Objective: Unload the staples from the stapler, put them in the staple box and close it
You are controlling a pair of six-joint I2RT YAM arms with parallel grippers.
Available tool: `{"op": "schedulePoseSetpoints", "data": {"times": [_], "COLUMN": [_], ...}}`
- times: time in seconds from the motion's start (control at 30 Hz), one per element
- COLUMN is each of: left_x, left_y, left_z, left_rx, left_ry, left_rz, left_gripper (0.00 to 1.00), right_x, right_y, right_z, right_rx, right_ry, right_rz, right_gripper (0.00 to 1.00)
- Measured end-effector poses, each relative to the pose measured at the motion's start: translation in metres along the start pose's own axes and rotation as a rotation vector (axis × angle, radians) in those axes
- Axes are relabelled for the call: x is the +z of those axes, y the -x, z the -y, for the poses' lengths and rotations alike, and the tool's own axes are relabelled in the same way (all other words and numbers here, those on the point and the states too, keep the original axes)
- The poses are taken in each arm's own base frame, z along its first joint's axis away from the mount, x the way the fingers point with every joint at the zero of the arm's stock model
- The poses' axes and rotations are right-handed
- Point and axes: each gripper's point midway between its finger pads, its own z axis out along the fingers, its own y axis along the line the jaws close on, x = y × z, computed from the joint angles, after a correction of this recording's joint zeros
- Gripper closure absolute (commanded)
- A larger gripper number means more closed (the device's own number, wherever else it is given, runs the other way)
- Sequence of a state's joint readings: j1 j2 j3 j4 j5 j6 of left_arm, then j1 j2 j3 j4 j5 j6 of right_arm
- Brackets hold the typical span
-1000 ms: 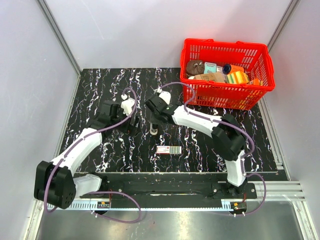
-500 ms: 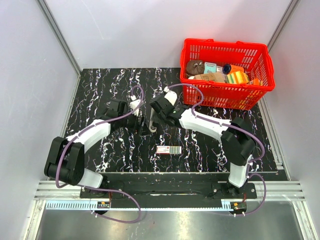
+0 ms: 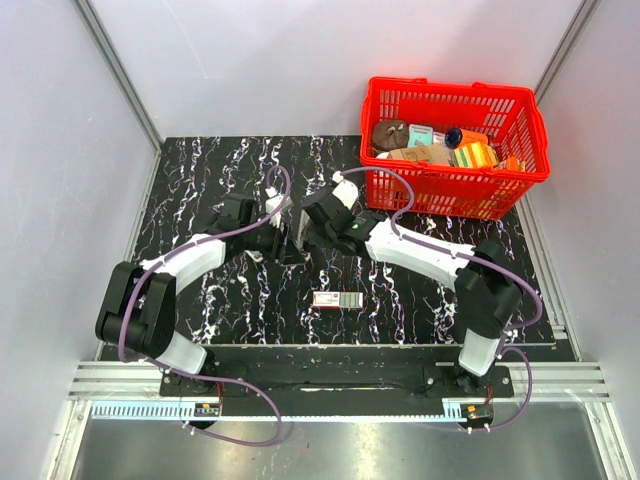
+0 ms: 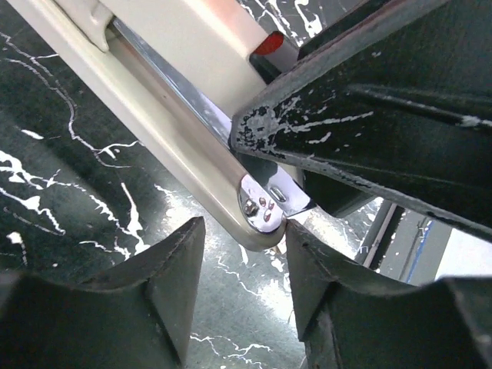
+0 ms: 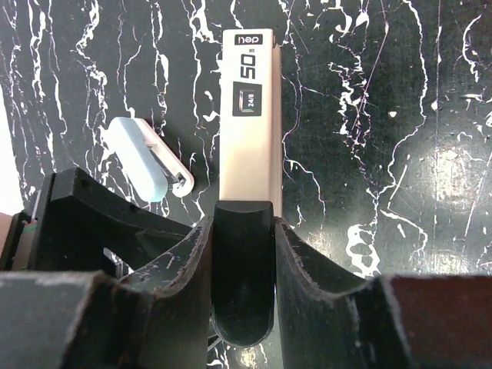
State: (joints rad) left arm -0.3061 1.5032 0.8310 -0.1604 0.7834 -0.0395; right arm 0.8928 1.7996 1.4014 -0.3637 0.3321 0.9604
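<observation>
The robot's right gripper will next go down and to the right in the top view and release the stapler outward of the box, where bare mat [image 3: 342, 264] lies below it.
The stapler [image 5: 250, 115] is a slim cream bar with a black back end and a chrome underside. My right gripper [image 5: 243, 223] is shut on its black end and holds it just above the mat. In the top view the stapler [image 3: 299, 240] sits between both grippers at the mat's middle. My left gripper [image 3: 284, 236] faces my right gripper [image 3: 313, 231]. In the left wrist view the stapler's rounded chrome-tipped end [image 4: 265, 211] lies between the tips of my left gripper [image 4: 244, 231]. The right finger [image 4: 307, 254] touches it, while the left finger [image 4: 181, 254] stands a little apart.
A small pale blue and white object [image 5: 146, 165] lies on the mat left of the stapler. A flat pink-and-green box [image 3: 337, 299] lies nearer the arm bases. A red basket [image 3: 455, 190] full of items stands at the back right.
My left arm has swung right to the stapler and its jaws have narrowed around the stapler's end. The right gripper has kept its hold and shifted slightly right.
</observation>
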Motion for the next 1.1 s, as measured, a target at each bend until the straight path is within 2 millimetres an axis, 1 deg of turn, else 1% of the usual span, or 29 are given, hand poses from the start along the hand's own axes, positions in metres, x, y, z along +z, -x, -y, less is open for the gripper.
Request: {"op": "schedulePoseSetpoints", "data": {"times": [0.07,0.13,0.27,0.4,0.47,0.63,0.83,0.9,1.0,1.1], "left_x": [0.000,0.000,0.001,0.000,-0.001,-0.003,-0.005,-0.006,-0.008,-0.010], "left_y": [0.002,0.003,0.002,0.001,0.002,0.004,0.004,0.004,0.003,0.005], "left_z": [0.003,0.007,0.010,0.004,0.000,-0.005,-0.014,-0.020,-0.037,-0.048], "left_rx": [0.000,-0.004,-0.013,-0.042,-0.048,-0.014,0.080,0.118,0.178,0.228], "left_ry": [-0.018,-0.039,-0.064,-0.056,-0.046,-0.033,0.001,0.024,0.101,0.156], "left_rz": [0.007,0.010,0.007,0.006,0.012,0.019,0.008,0.004,-0.007,-0.013], "left_gripper": [0.55,0.61,0.72,0.84,0.90,0.94,0.96,0.96,0.97,0.97], "right_x": [-0.005,-0.008,-0.008,-0.008,-0.010,-0.014,-0.015,-0.016,-0.018,-0.021], "right_y": [0.002,0.003,0.000,-0.005,-0.007,-0.011,-0.018,-0.022,-0.025,-0.028], "right_z": [-0.001,0.000,0.002,0.006,0.005,0.003,0.004,0.004,0.003,0.001], "right_rx": [0.007,0.014,0.037,0.066,0.078,0.084,0.075,0.060,0.026,-0.012], "right_ry": [0.008,0.013,0.021,0.036,0.050,0.083,0.123,0.135,0.152,0.170], "right_rz": [0.005,0.007,0.011,0.008,-0.001,-0.013,-0.030,-0.041,-0.060,-0.075], "right_gripper": [1.00,1.00,1.00,1.00,1.00,1.00,1.00,1.00,1.00,1.00]}}
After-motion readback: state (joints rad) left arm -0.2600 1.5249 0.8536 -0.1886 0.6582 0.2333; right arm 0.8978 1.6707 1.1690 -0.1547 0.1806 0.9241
